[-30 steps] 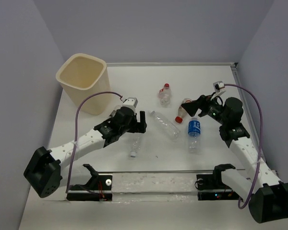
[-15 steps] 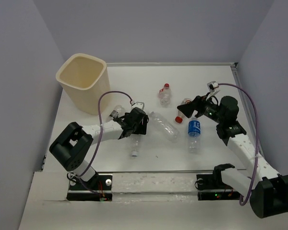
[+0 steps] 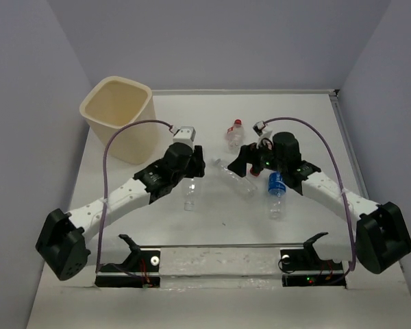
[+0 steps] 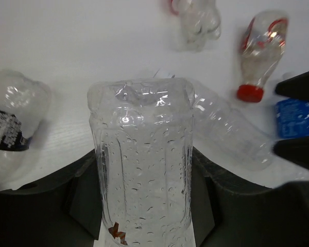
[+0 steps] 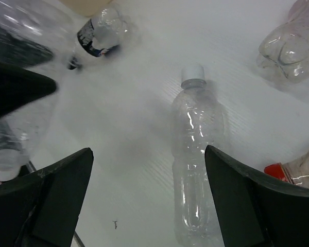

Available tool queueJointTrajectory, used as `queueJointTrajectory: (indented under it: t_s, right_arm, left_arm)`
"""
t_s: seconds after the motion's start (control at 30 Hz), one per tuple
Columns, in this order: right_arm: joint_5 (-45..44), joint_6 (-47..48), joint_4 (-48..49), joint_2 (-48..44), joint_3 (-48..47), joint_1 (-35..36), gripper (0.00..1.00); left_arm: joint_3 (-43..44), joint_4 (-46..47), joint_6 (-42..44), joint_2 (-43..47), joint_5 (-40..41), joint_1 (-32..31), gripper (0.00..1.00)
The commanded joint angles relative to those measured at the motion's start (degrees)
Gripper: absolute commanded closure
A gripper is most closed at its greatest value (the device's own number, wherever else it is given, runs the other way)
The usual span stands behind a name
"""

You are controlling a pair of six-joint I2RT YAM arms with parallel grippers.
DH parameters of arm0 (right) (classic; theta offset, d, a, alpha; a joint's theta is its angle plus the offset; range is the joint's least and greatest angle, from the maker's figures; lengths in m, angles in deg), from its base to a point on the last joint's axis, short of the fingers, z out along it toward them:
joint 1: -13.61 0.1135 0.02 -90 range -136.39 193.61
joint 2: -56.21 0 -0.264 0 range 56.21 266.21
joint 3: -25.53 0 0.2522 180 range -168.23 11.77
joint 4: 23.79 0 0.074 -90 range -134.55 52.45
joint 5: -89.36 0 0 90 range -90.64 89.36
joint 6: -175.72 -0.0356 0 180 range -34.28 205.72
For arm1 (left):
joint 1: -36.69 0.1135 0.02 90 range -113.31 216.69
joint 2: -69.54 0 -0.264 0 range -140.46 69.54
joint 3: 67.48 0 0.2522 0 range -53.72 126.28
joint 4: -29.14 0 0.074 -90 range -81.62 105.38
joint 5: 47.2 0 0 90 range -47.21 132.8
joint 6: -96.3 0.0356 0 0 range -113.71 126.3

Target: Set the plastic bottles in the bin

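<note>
My left gripper will next go up and outward over the cream bin's opening [image 3: 118,103] to let go of the wet bottle, because the bin is to the gripper's left in the top view.
My left gripper [image 3: 194,173] is shut on a clear plastic bottle [image 4: 141,170] wet with droplets, its base pointing away from the wrist and its capped end [image 3: 189,204] toward the near edge. My right gripper [image 5: 149,200] is open above a clear white-capped bottle [image 5: 198,154] lying mid-table [image 3: 234,178], close to the right finger. A blue-labelled bottle [image 3: 277,188] lies under the right arm. Two red-capped bottles [image 4: 260,51] [image 3: 235,133] lie farther back. A black-labelled bottle [image 4: 10,128] lies left of the held one. The cream bin [image 3: 116,116] stands at the back left.
A rail with two black brackets [image 3: 219,260] runs along the near edge. Grey walls close in the table on the left, back and right. The two grippers are close together at mid-table, with the right fingers [image 4: 298,85] showing in the left wrist view.
My left gripper has shut on the clear bottle and drawn it slightly back. My right arm has swung left from the red-capped bottle to over the white-capped clear bottle.
</note>
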Motion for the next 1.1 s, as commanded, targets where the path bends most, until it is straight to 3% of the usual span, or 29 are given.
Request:
queueJointTrajectory:
  t_s: [0.0,0.2,0.4,0.5,0.63,0.67,0.7,0.8,0.87,0.93,1.07]
  right_arm:
    - [-10.65,4.97,-2.32,5.27,-4.94,2.63,0.04]
    - [-15.49,8.04,-4.16,16.08,-10.03,7.02,0.03]
    - [-23.91,12.18,-9.08,29.69,-18.98,12.02,0.05]
    - [-28.76,12.71,-9.79,32.09,-20.23,14.14,0.07]
    - [-32.46,12.27,-9.79,32.97,-20.67,16.60,0.19]
    - [-32.55,12.18,-9.87,32.71,-20.50,16.61,0.25]
    - [-32.47,12.09,-9.88,32.45,-20.32,16.61,0.40]
    - [-32.64,11.57,-9.79,30.96,-19.53,17.13,0.56]
    - [-33.43,10.43,-9.70,29.64,-19.18,17.75,0.58]
    - [-32.73,9.72,-9.61,26.58,-18.31,17.75,0.68]
    - [-30.45,8.14,-8.30,19.98,-16.63,18.28,0.72]
  left_arm:
    - [8.57,-1.18,0.91,10.00,6.15,0.21,0.52]
    - [20.08,2.78,6.26,14.77,12.66,4.43,0.52]
    - [28.69,7.34,6.71,12.41,11.10,18.22,0.51]
    - [31.95,9.27,7.85,10.56,12.49,23.13,0.51]
    - [32.14,15.96,9.61,6.17,17.41,27.63,0.51]
    - [33.36,16.75,9.79,5.03,17.68,28.60,0.51]
    - [33.89,18.58,10.22,3.88,18.03,30.52,0.51]
    - [36.44,21.92,11.19,-0.69,19.61,33.17,0.51]
    - [37.32,24.13,14.08,-3.68,20.76,34.58,0.51]
    - [37.06,28.85,17.15,-6.13,24.25,35.11,0.51]
    - [37.41,31.17,21.56,-10.18,25.60,37.65,0.50]
